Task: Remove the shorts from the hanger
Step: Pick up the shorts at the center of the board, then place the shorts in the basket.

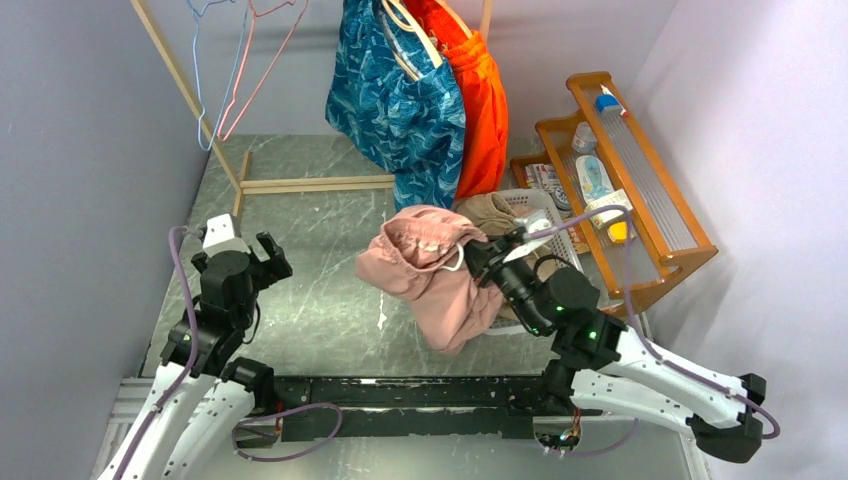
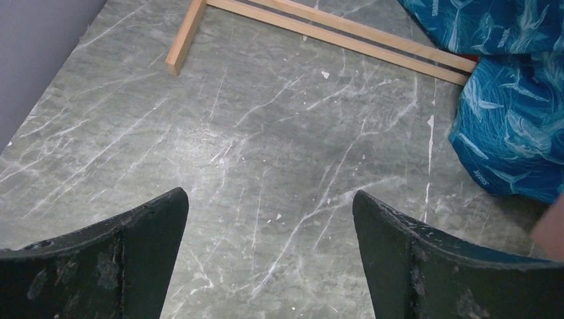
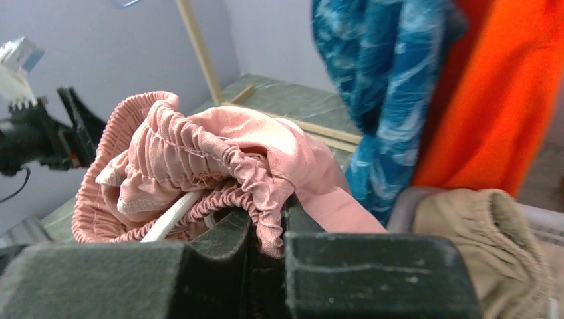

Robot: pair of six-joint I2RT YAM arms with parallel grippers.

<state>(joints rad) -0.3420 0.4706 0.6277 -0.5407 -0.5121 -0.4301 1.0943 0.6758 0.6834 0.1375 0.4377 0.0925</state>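
Observation:
Tan shorts lie in the white basket (image 1: pixel 514 213) (image 3: pixel 477 242). My right gripper will next swing toward the right in the top view, lower over it and release the pink pair.
My right gripper (image 1: pixel 478 255) (image 3: pixel 269 219) is shut on the gathered waistband of the dusty pink shorts (image 1: pixel 430 270) (image 3: pixel 199 159), which hang bunched above the table; their white cord (image 3: pixel 173 216) lies by the left finger. The blue patterned shorts (image 1: pixel 400 100) (image 3: pixel 386 100) and the orange shorts (image 1: pixel 482 100) (image 3: pixel 499 86) hang from a pale hanger (image 1: pixel 412 35) on the rack. Tan shorts (image 1: pixel 490 212) (image 3: pixel 492 246) lie in a basket behind the pink pair. My left gripper (image 1: pixel 268 258) (image 2: pixel 269 206) is open over bare table at the left, holding nothing.
A wooden rack base (image 1: pixel 310 183) (image 2: pixel 332 33) crosses the far table. Two bare wire hangers, blue (image 1: pixel 200 80) and pink (image 1: pixel 262 60), hang at the back left. A white basket (image 1: pixel 535 205) and an orange wooden shelf (image 1: pixel 640 190) with small items stand at the right.

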